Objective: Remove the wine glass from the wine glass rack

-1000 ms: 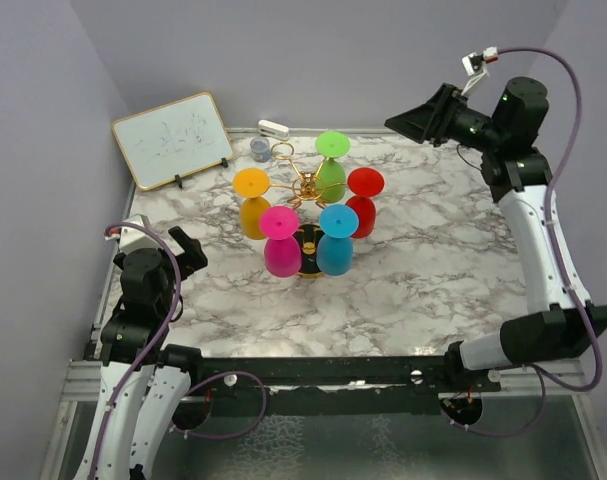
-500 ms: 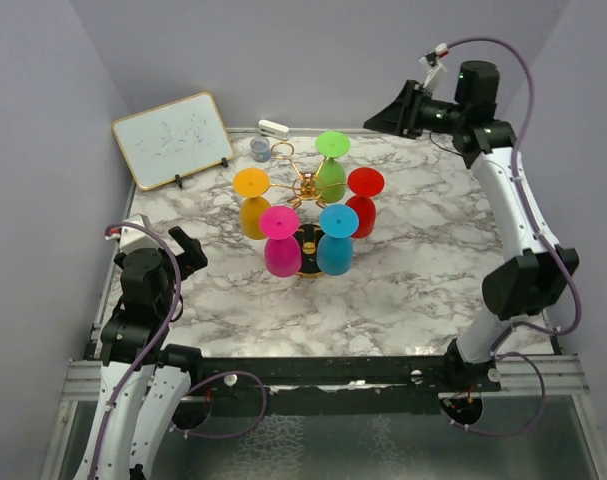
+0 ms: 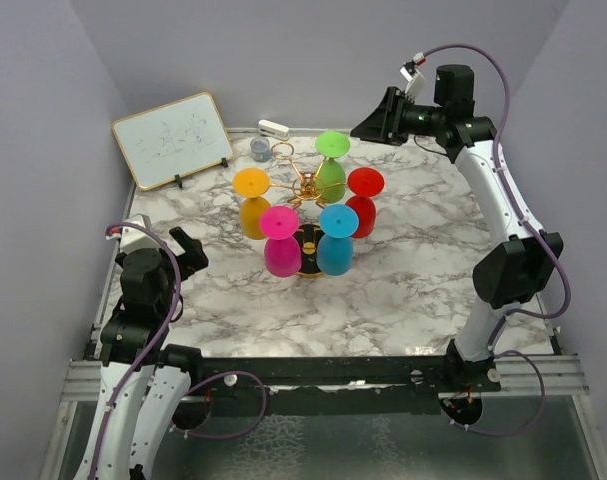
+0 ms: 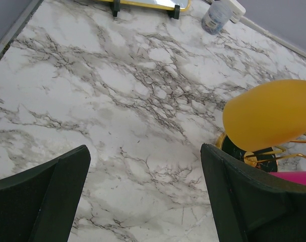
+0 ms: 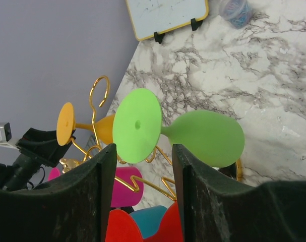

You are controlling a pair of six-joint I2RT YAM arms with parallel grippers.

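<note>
My open right gripper slides to the left in the top view onto the rim of the green glass's foot disc next, since that lies beyond the fingers.
The gold wire wine glass rack stands mid-table on a round black base. Several wine glasses hang upside down on it: green, red, blue, pink and orange. One ring arm is empty. My right gripper hovers open just right of the green glass. In the right wrist view the green foot disc shows just beyond the gripper, with the green bowl to its right. My left gripper is open over bare marble, left of the orange bowl.
A small whiteboard leans at the back left. A little jar and a white eraser sit behind the rack by the back wall. Grey walls close in the table on the left, back and right.
My right arm has swung left and forward from the back right corner, bringing its gripper close to the green glass. The left arm and the glasses have stayed put.
</note>
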